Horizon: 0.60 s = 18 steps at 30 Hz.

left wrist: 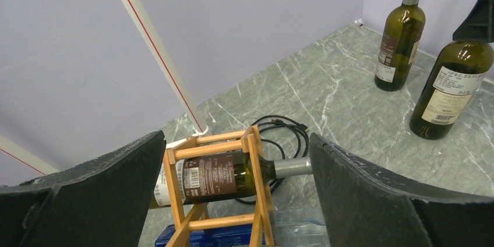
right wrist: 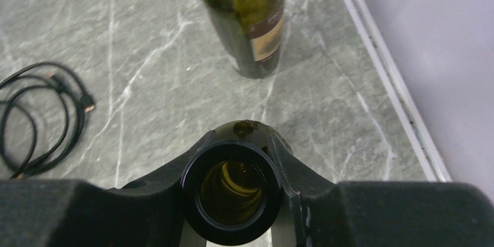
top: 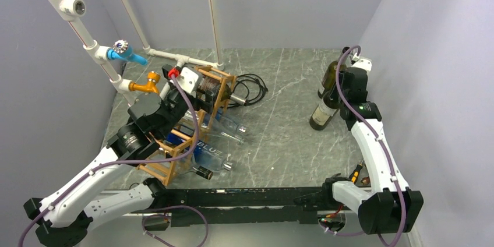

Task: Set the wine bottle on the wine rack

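Observation:
My right gripper lifts to the left in the top view next and tilts its bottle onto the rack point(top: 215, 107) beside the dark bottle, since racked bottles lie down.
An upright dark green wine bottle point(top: 322, 113) with a pale label stands at the right of the marble floor. My right gripper point(top: 345, 87) is shut around its neck from above. In the right wrist view the open bottle mouth point(right wrist: 232, 191) sits between the fingers point(right wrist: 326, 200). The wooden wine rack point(top: 223, 84) stands at the left and holds several bottles lying down. My left gripper point(left wrist: 236, 142) hangs open just above the rack's top cell point(left wrist: 259, 171), holding nothing. A dark bottle point(left wrist: 221, 177) lies in that cell.
A second upright wine bottle point(top: 330, 75) stands just behind the held one, close to the right wall. A black cable point(top: 251, 87) lies coiled beside the rack. White pipes with coloured taps point(top: 125, 55) run along the back left. Walls close in on three sides.

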{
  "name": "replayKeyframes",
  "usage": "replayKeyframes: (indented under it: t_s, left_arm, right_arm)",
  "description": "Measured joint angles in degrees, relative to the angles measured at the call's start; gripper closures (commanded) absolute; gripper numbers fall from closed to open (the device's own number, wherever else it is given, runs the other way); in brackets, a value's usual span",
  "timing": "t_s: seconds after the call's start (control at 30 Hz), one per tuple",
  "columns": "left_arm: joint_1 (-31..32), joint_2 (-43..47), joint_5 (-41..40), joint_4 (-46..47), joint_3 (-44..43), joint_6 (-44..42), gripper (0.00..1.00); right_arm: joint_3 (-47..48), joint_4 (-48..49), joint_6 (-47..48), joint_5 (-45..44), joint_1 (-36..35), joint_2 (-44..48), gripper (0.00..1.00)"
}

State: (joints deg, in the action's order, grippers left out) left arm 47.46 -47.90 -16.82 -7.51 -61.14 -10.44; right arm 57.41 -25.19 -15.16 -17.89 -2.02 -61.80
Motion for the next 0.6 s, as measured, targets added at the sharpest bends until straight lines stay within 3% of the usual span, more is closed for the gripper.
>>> replayKeyframes:
  t_s: [0.37,0.6]
  left_arm:
    - [0.0,-3.5,1.0,-0.3,0.0,0.5,0.00]
    - [0.1,-7.1,8.2,-2.1,-0.3,2.7,0.00]
  right_arm:
    - [1.5,-7.0,-3.1,17.7,-0.1,6.4,1.00]
    - [6.6,-8.1,-10.9,30.1,-0.1,8.4,1.00]
